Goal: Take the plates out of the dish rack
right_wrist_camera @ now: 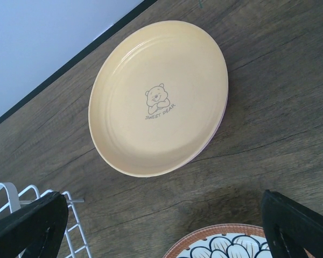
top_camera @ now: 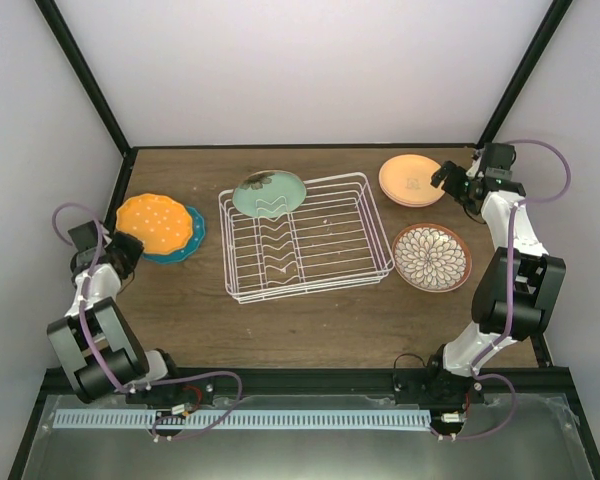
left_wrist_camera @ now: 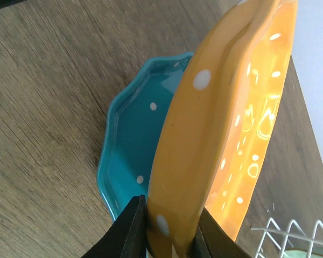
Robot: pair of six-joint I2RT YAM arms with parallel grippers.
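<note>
I should ease my left gripper to its right in the top view and down, where the dotted teal plate (left_wrist_camera: 135, 145) lies, and let go of the orange plate (left_wrist_camera: 215, 134).
The white wire dish rack (top_camera: 310, 262) stands mid-table and holds one sage green plate (top_camera: 269, 192) at its back left. My left gripper (left_wrist_camera: 169, 236) is shut on the rim of the white-dotted orange plate (left_wrist_camera: 215, 134) and holds it tilted just over the dotted teal plate (left_wrist_camera: 134, 134). In the top view both plates lie left of the rack, orange (top_camera: 152, 222) over teal (top_camera: 188, 246). My right gripper (right_wrist_camera: 161, 226) is open and empty above the table. It sits at the right edge of the pale yellow plate (right_wrist_camera: 159, 97), behind the brown-floral plate (right_wrist_camera: 226, 244).
A corner of the rack shows in the right wrist view (right_wrist_camera: 11, 199) and in the left wrist view (left_wrist_camera: 290, 234). Black frame posts and pale walls bound the table at the back and sides. The yellow plate (top_camera: 411, 180) and floral plate (top_camera: 432, 257) lie right of the rack.
</note>
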